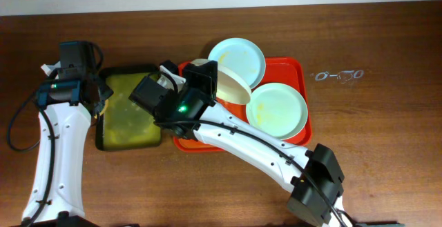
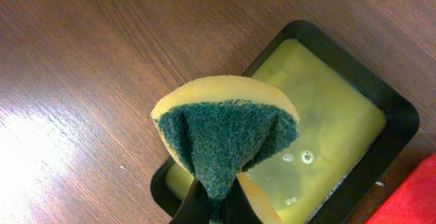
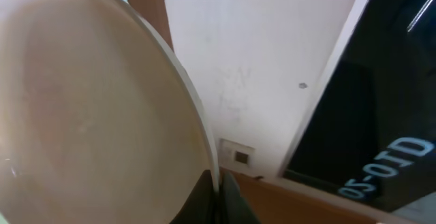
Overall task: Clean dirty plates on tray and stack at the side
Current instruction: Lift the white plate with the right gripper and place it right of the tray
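The side of the table past the mint-green plates stands empty, so next my right gripper needs to swing there, level the cream-white plate and lower it for release onto the bare wooden table.
My right gripper (image 3: 218, 200) is shut on the rim of the cream-white plate (image 3: 88, 101) and holds it tilted on edge above the left part of the red tray (image 1: 298, 72); the plate also shows in the overhead view (image 1: 231, 85). Two mint-green plates lie on the tray, one at the back (image 1: 238, 59) and one at the right (image 1: 277, 110). My left gripper (image 2: 216, 207) is shut on a folded yellow sponge with a green scouring side (image 2: 225, 132), above the left edge of the black tray.
The black tray (image 1: 130, 108) with yellow-green liquid sits left of the red tray; it also shows in the left wrist view (image 2: 381, 101). Bare wooden table (image 1: 373, 130) lies to the right. A white wall and dark panel show behind the held plate.
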Available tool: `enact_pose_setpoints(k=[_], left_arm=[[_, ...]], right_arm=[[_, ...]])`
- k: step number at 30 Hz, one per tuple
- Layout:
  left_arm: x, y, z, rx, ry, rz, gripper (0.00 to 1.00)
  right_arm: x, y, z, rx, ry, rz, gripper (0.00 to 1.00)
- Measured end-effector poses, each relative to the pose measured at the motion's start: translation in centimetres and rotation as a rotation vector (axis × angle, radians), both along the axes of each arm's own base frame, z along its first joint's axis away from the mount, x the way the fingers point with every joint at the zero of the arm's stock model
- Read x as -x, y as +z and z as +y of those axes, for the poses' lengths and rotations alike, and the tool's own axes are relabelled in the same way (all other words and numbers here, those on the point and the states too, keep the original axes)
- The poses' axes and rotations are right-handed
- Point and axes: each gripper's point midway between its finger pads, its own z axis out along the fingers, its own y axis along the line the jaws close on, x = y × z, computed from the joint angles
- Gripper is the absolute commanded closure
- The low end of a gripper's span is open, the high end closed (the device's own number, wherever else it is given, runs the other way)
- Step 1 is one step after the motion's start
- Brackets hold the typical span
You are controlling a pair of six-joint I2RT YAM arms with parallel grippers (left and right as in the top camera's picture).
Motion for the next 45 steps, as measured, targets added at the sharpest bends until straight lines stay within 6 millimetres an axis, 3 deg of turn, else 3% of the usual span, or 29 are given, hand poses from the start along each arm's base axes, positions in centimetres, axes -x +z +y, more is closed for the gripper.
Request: enact_pose_setpoints(k=[4, 7, 9, 12, 13, 16, 18, 20, 22, 23, 24, 26, 27, 30, 32, 34, 35, 37, 39, 42, 44, 45], left_arm=[[0.0, 0.0, 0.0, 0.0, 0.0, 0.001, 1.0], [0.1, 0.0, 0.0, 0.0, 0.0, 0.003, 1.0], [0.1, -0.1, 0.0, 0.0, 0.0, 0.003, 1.0], [0.1, -0.1, 0.0, 0.001, 0.0, 0.004, 1.0], [0.1, 0.0, 0.0, 0.0, 0.0, 0.003, 1.0], [0.1, -0.1, 0.0, 0.001, 0.0, 0.004, 1.0], [0.1, -0.1, 0.0, 0.001, 0.0, 0.004, 1.0], [0.1, -0.1, 0.0, 0.001, 0.0, 0.003, 1.0], [0.0, 0.0, 0.0, 0.001, 0.0, 0.003, 1.0], [0.0, 0.0, 0.0, 0.001, 0.0, 0.002, 1.0], [0.0, 0.0, 0.0, 0.001, 0.0, 0.003, 1.0], [0.0, -0.1, 0.0, 0.001, 0.0, 0.003, 1.0], [0.1, -0.1, 0.0, 0.001, 0.0, 0.005, 1.0], [0.1, -0.1, 0.0, 0.001, 0.0, 0.004, 1.0], [0.0, -0.3, -0.2, 0.012, -0.006, 0.001, 1.0], [-0.3, -0.6, -0.6, 0.036, -0.017, -0.006, 1.0], [-0.4, -0.9, -0.8, 0.045, -0.022, -0.011, 1.0], [-0.2, -1.6, -1.0, 0.057, -0.027, 0.002, 1.0], [-0.3, -1.8, -1.1, 0.061, -0.028, 0.006, 1.0], [-0.3, -1.9, -1.1, 0.064, -0.029, 0.007, 1.0], [-0.3, -1.9, -1.1, 0.064, -0.029, 0.007, 1.0], [-0.3, -1.9, -1.1, 0.064, -0.029, 0.007, 1.0]], right_arm=[[0.2, -1.4, 0.8, -0.027, 0.046, 0.084, 0.96], [0.6, -5.4, 2.3, -0.218, 0.111, 0.3, 0.96], [-0.2, -6.8, 0.1, -0.252, 0.066, 0.387, 0.96], [-2.1, -4.2, -3.3, -0.146, -0.046, 0.218, 0.96], [-2.3, -3.9, -3.3, -0.145, -0.051, 0.197, 0.96], [-1.2, -8.0, -0.6, -0.343, 0.055, 0.457, 0.96], [-1.9, -9.4, -1.9, -0.432, 0.044, 0.559, 0.96], [-4.5, -9.5, -4.9, -0.545, -0.032, 0.55, 0.96], [-7.7, -9.9, -10.3, -0.726, -0.159, 0.543, 0.96], [-8.2, -10.2, -11.5, -0.798, -0.18, 0.567, 0.96], [-9.4, -10.4, -15.4, -0.976, -0.24, 0.602, 0.96], [-10.3, -10.1, -19.6, -1.181, -0.28, 0.626, 0.96], [-10.8, -9.6, -23.7, -1.333, -0.316, 0.614, 0.96], [-10.3, -9.8, -34.1, -1.52, -0.452, 0.506, 0.96], [-8.1, -11.9, -41.2, -1.616, -0.592, 0.425, 0.96], [-7.4, -14.0, -44.9, -1.686, -0.671, 0.338, 0.96], [-6.4, -16.0, -46.6, -1.734, -0.747, 0.299, 0.96], [-4.8, -18.9, -47.9, -1.784, -0.837, 0.268, 0.96], [-3.9, -21.4, -47.2, -1.813, -0.885, 0.277, 0.91], [-3.8, -22.1, -46.8, -1.844, -0.941, 0.267, 0.89], [-3.8, -22.1, -46.8, -1.883, -0.993, 0.244, 0.58], [-3.7, -22.0, -46.6, -1.903, -1.016, 0.245, 0.59]])
